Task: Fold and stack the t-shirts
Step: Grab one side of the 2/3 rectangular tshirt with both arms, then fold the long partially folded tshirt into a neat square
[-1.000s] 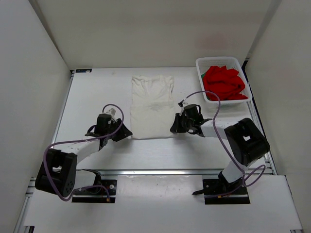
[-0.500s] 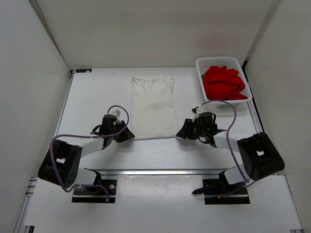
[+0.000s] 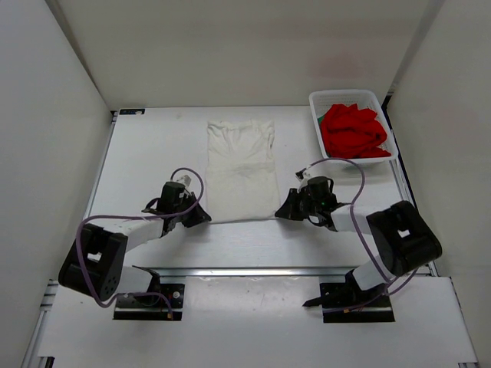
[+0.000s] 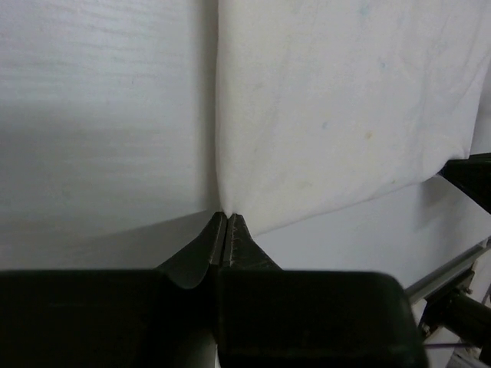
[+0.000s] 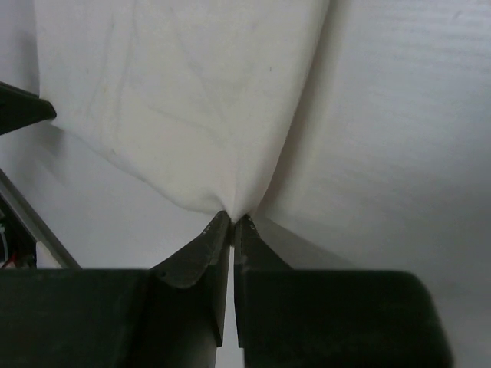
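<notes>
The left gripper lifts the white t-shirt's near corner next, carries it outward and brings it down to release over the white t-shirt's far corner (image 3: pixel 215 127), since the t-shirt lies flat lengthwise.
The white t-shirt (image 3: pixel 242 167) lies flat as a long strip in the middle of the table. My left gripper (image 3: pixel 204 217) is shut on its near left corner (image 4: pixel 224 205). My right gripper (image 3: pixel 281 212) is shut on its near right corner (image 5: pixel 234 208). Both wrist views show the jaws pinched together with white cloth (image 4: pixel 337 107) fanning out from the tips. The red t-shirt (image 3: pixel 351 130) is bunched in the white mesh basket (image 3: pixel 321 102) at the back right. A sliver of green shows at the basket's left side (image 3: pixel 317 118).
White walls enclose the table on three sides. A metal rail (image 3: pixel 253 272) runs along the near edge between the arm bases. Cables loop off both arms. In each wrist view the other gripper's dark tip shows at the frame edge (image 4: pixel 469 178).
Both grippers came down to the white shirt's near corners and shut on them. The shirt's near edge now sags slightly between the two grips.
</notes>
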